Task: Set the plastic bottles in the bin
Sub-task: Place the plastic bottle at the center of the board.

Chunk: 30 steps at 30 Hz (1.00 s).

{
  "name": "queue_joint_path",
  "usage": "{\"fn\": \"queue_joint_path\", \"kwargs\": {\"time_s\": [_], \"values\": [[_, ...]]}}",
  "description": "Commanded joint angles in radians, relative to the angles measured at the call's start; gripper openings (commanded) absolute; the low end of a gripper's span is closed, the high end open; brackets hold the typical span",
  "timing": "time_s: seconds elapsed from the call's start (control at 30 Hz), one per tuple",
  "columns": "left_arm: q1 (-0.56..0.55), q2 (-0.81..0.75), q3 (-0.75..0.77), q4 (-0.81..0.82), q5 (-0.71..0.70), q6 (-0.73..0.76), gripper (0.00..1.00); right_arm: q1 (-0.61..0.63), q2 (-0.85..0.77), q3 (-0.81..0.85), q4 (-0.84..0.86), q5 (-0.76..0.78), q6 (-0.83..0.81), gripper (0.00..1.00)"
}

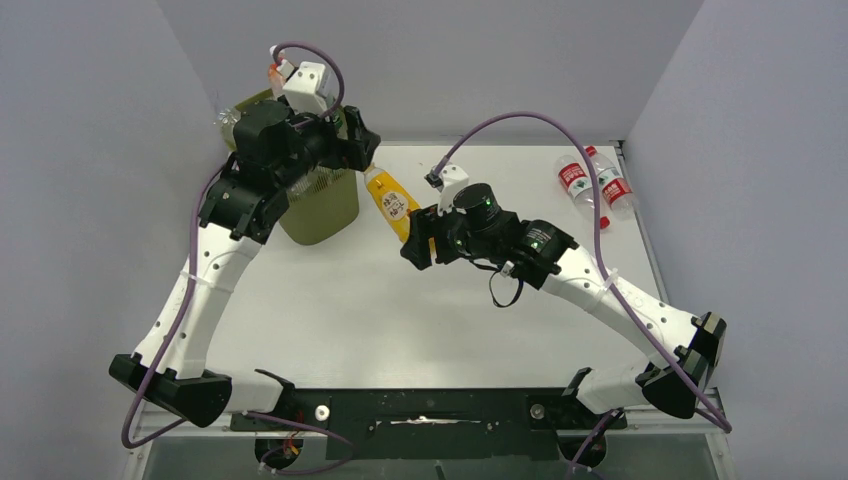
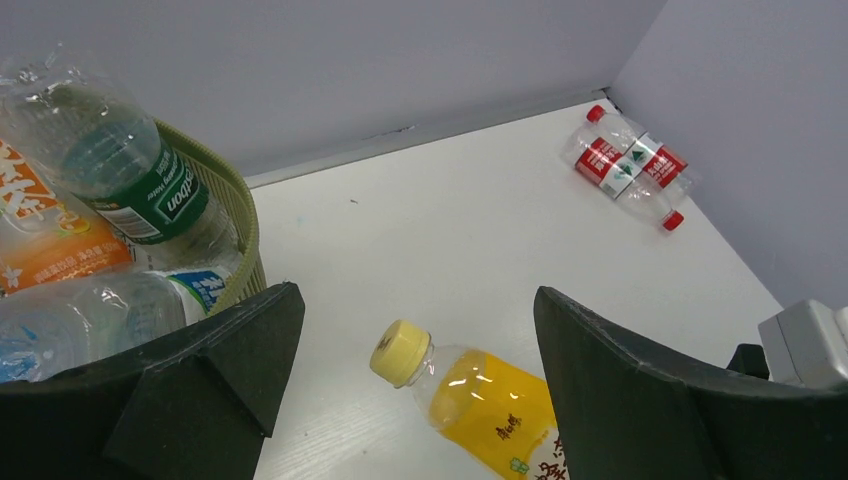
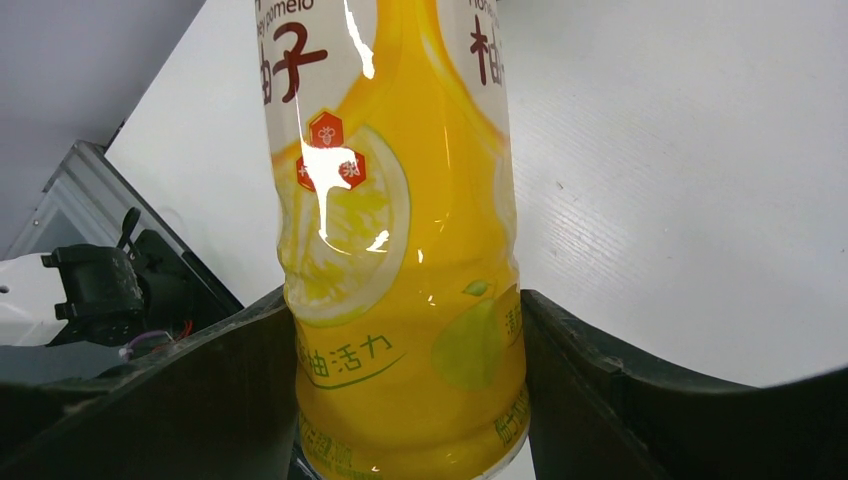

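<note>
The yellow juice bottle (image 1: 392, 203) goes back and down with my right gripper next and is released there, since the bare white tabletop lies below the gripper and toward my base.
A yellow juice bottle (image 1: 392, 203) (image 3: 400, 250) with a yellow cap is held slanted in the air beside the olive-green bin (image 1: 322, 205). My right gripper (image 1: 418, 240) (image 3: 405, 297) is shut on its bottom end. The cap end (image 2: 402, 352) points toward my left gripper (image 1: 362, 148) (image 2: 418, 300), which hangs open over it by the bin's right side without touching. The bottle is held up above the table. The bin (image 2: 232, 195) holds several bottles, among them a green-labelled one (image 2: 130, 170) and an orange-labelled one (image 2: 40, 240). Two red-labelled bottles (image 1: 575, 183) (image 1: 610, 180) lie at the back right.
The bin stands at the back left, close to the grey back wall. The two red-labelled bottles (image 2: 630, 160) lie in the back right corner against the side wall. A purple cable loops over my right arm (image 1: 600, 285).
</note>
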Motion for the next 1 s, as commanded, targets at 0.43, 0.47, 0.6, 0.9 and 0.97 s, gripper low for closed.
{"fn": "queue_joint_path", "kwargs": {"time_s": [0.43, 0.47, 0.6, 0.9, 0.97], "values": [[-0.037, 0.023, -0.032, -0.113, 0.06, 0.006, 0.87, 0.09, -0.067, -0.067, 0.125, -0.017, 0.036, 0.53], [-0.041, 0.024, -0.027, -0.121, 0.058, 0.004, 0.87, 0.09, -0.072, -0.08, 0.122, -0.001, 0.048, 0.53], [-0.073, 0.025, -0.035, -0.135, 0.041, -0.012, 0.87, 0.087, -0.077, -0.146, 0.096, 0.081, 0.075, 0.56], [-0.11, 0.003, -0.147, -0.104, -0.022, -0.029, 0.86, 0.068, -0.019, -0.394, 0.281, 0.072, 0.004, 0.58], [-0.11, 0.0, -0.165, -0.105, -0.03, -0.023, 0.86, 0.065, 0.002, -0.42, 0.317, 0.049, -0.046, 0.58]]}}
